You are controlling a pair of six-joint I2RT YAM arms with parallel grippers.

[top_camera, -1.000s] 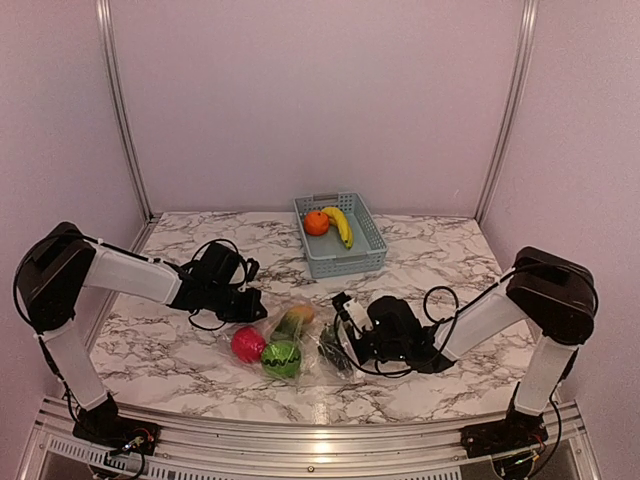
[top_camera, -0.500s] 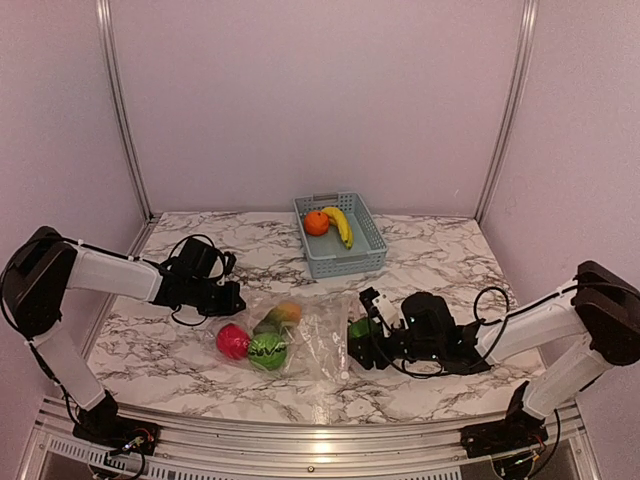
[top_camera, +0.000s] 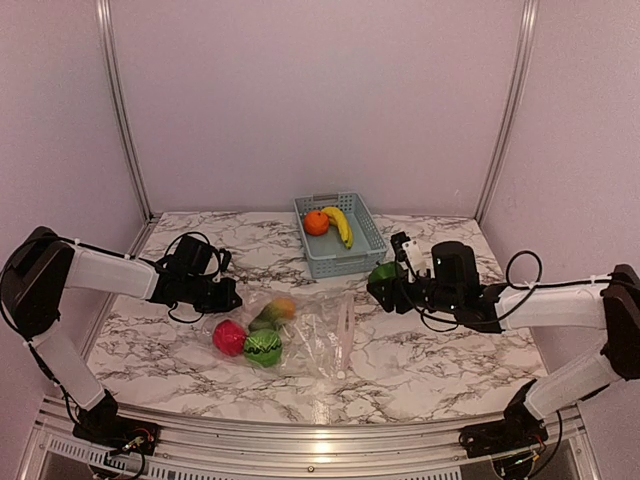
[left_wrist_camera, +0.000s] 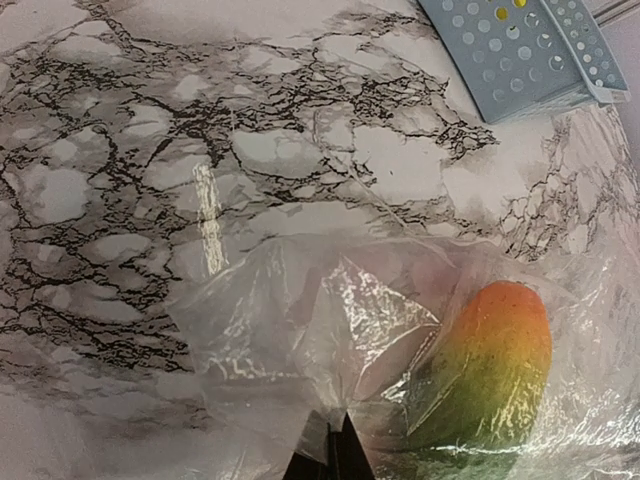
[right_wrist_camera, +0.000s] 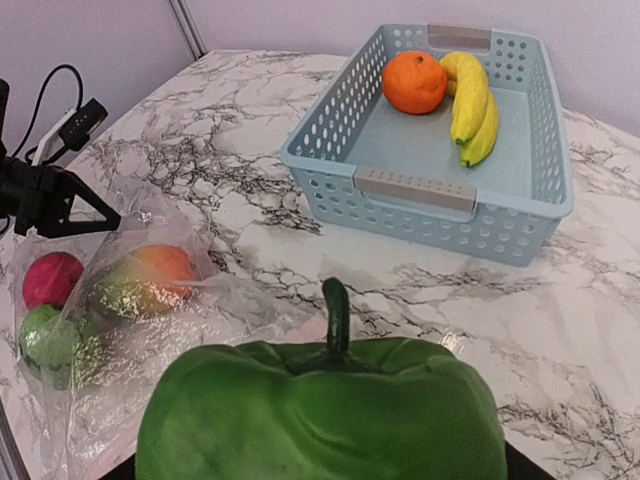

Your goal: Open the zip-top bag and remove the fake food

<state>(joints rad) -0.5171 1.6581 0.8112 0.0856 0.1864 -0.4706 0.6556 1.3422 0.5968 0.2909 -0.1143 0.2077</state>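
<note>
My right gripper should next carry the pepper outward over the bare bottom of the basket beside the banana (top_camera: 363,238) (right_wrist_camera: 514,150) and let it go, because the basket stands outward of my gripper.
The clear zip-top bag (top_camera: 305,335) lies flat on the marble, its whitish zip strip at the right end. Inside are a pink-red fruit (top_camera: 228,338), a green striped ball (top_camera: 263,347) and an orange-green fruit (top_camera: 277,311). My left gripper (top_camera: 232,296) is shut on the bag's left corner (left_wrist_camera: 335,440), with the orange-green fruit (left_wrist_camera: 490,365) just beyond it. My right gripper (top_camera: 388,282) is shut on a dark green pepper (top_camera: 381,273) and holds it above the table, right of the bag. The pepper (right_wrist_camera: 320,410) hides its fingers in the right wrist view.
A light blue lattice basket (top_camera: 345,267) stands at the back centre, holding an orange ball (top_camera: 316,222) and a yellow banana (top_camera: 340,226). In the right wrist view the basket (right_wrist_camera: 430,205) is just ahead of the pepper. Metal frame posts stand at the back corners.
My right gripper has drawn the green pepper out of the bag, lifted it and carried it right and back towards the basket. The bag has flattened and slid slightly left.
</note>
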